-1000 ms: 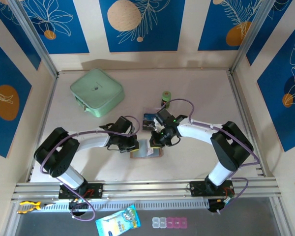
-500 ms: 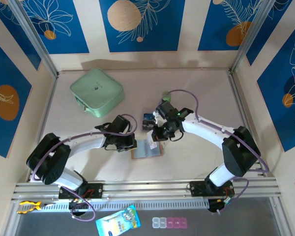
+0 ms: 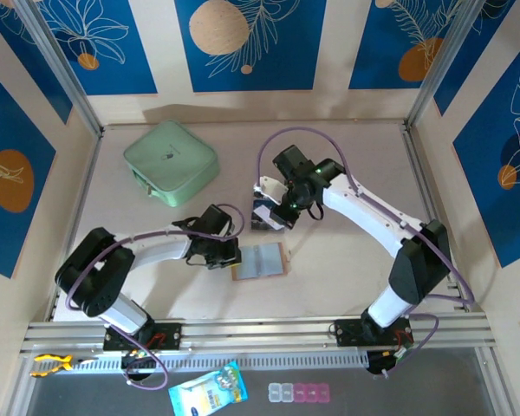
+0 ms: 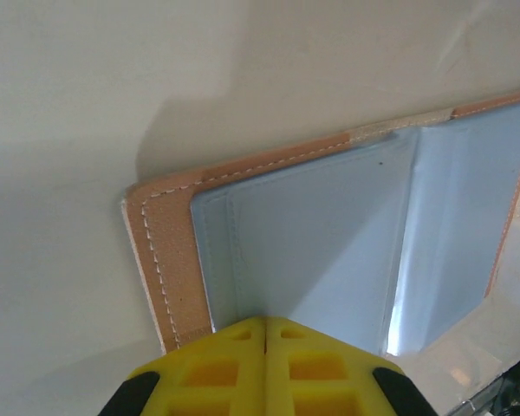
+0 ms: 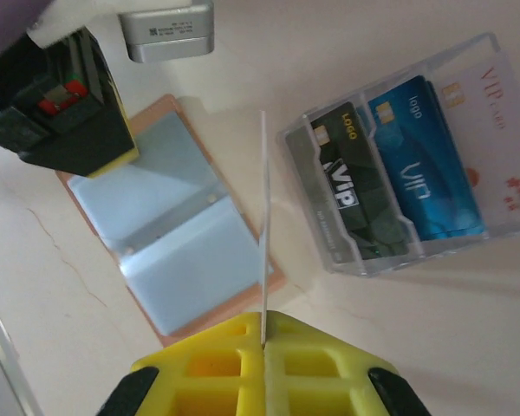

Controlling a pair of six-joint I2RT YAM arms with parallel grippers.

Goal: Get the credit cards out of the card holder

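Observation:
Another pale card already lies in the box's far section (image 5: 496, 143), so my right gripper will next carry the thin pale credit card outward, then down into that section, and then release it.
The card holder (image 3: 260, 260) lies open and flat, tan-pink with grey clear sleeves (image 4: 329, 243). My left gripper (image 3: 229, 254) is shut, its yellow fingertips (image 4: 265, 326) set down on the left sleeve near the stitched edge (image 4: 167, 260). My right gripper (image 5: 264, 321) is shut on a thin pale credit card (image 5: 263, 225), seen edge-on. It hangs above the table between the card holder (image 5: 169, 234) and a clear plastic box (image 5: 399, 182). That box holds a dark card (image 5: 351, 186), a blue card (image 5: 425, 169) and a pale card (image 5: 494, 104). From above, the right gripper (image 3: 282, 211) is over the box (image 3: 262, 218).
A mint-green square case (image 3: 171, 162) sits at the back left. A blue packet (image 3: 208, 390) and a small pill box (image 3: 299, 393) lie in front of the rail, off the table. The right arm's cable (image 3: 277, 143) loops above the middle.
My right gripper has lifted away from the card holder and moved back toward the clear box with a card in it. The left gripper has stayed on the holder.

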